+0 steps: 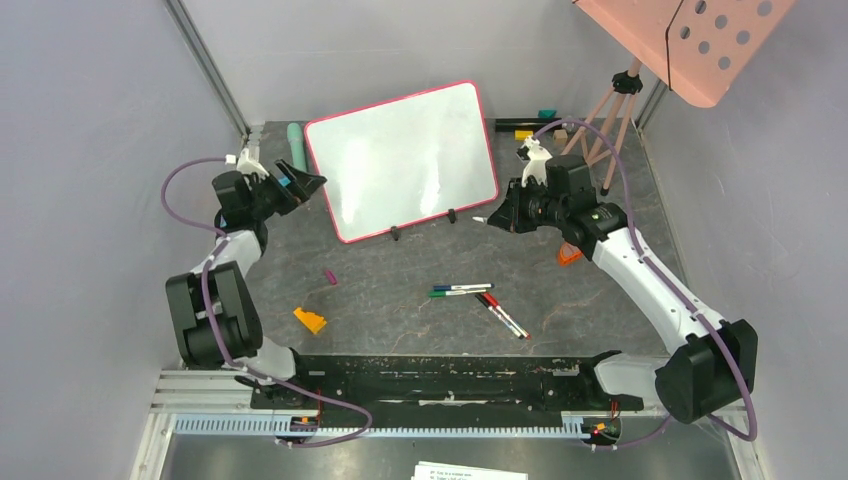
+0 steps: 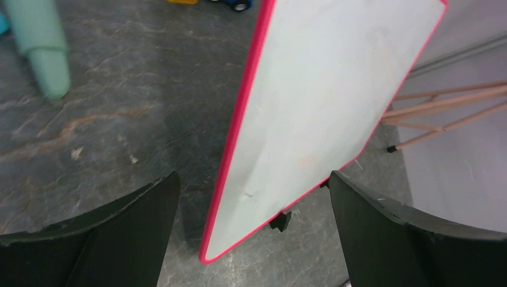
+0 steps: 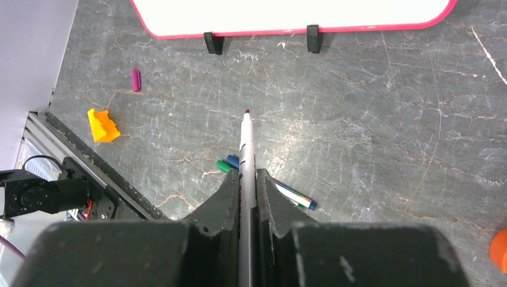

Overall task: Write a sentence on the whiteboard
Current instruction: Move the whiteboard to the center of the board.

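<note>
My left gripper will move outward and in toward the whiteboard (image 1: 400, 160), then bring its open fingers around the pink-red side rim.
The whiteboard (image 1: 400, 160) stands tilted on two black clip feet at the back of the table, and its white face shows no ink, so the sentence is not visible. It also shows in the left wrist view (image 2: 323, 107) and the right wrist view (image 3: 287, 12). My left gripper (image 1: 305, 182) is open, with its jaws astride the board's left lower corner (image 2: 252, 179) and not touching it. My right gripper (image 1: 497, 218) is shut on a grey marker (image 3: 246, 143). The marker's uncapped dark-red tip points toward the board's lower edge, a short way off it.
Loose markers (image 1: 460, 290) (image 1: 503, 315), a purple cap (image 1: 331, 277) and an orange block (image 1: 310, 320) lie in front of the board. A teal cylinder (image 1: 294, 143) lies at the back left. A tripod (image 1: 610, 110) stands under a salmon perforated panel (image 1: 690, 40) at the back right.
</note>
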Available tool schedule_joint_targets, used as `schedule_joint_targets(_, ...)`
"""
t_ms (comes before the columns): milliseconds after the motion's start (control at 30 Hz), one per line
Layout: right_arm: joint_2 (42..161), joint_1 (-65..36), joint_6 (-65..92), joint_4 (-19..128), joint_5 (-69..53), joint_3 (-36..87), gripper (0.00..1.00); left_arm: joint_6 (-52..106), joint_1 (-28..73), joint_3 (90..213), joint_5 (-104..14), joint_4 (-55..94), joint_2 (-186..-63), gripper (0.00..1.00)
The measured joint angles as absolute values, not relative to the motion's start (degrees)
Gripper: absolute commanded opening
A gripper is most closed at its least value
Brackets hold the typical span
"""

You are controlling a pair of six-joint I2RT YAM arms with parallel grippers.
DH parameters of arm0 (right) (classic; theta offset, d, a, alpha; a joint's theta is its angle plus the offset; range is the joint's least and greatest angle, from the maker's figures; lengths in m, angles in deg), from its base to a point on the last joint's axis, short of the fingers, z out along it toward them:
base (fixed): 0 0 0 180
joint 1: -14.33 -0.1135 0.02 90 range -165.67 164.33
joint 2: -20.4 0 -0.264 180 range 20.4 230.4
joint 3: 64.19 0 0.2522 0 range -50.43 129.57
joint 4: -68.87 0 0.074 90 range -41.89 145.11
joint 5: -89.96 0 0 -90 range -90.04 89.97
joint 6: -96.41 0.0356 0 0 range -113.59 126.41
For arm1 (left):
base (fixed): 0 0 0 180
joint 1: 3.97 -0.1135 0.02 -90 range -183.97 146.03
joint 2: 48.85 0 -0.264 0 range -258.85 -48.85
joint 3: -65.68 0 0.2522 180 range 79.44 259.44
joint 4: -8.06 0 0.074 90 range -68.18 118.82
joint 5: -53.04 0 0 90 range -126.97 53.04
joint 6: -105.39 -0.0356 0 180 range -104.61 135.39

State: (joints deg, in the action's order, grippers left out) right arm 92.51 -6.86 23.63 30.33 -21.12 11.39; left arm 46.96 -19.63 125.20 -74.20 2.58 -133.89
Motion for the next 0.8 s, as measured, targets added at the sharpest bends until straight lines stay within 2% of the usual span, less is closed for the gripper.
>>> schedule_joint_targets(267, 92.7, -6.9, 23.3, 29.5, -21.0, 11.4, 0.0, 50.7, -20.0, 141.6, -92.1, -6.1, -149.1, 1.0)
schedule_joint_targets(433, 93.8, -6.9, 22.9, 29.3, -20.7, 11.5, 0.0, 59.1, -20.1, 143.0, -100.6, -16.1, -156.6, 1.0)
schedule_joint_targets(567, 94.6, -6.9, 22.9, 29.2, -20.5, 11.8, 0.0, 59.9, -20.1, 142.8, -102.0, -16.4, -158.1, 1.0)
schedule_joint_targets(800, 96.0, -6.9, 22.9, 29.4, -20.0, 13.5, 0.0, 49.3, -20.1, 145.9, -96.6, -0.3, -157.4, 1.0)
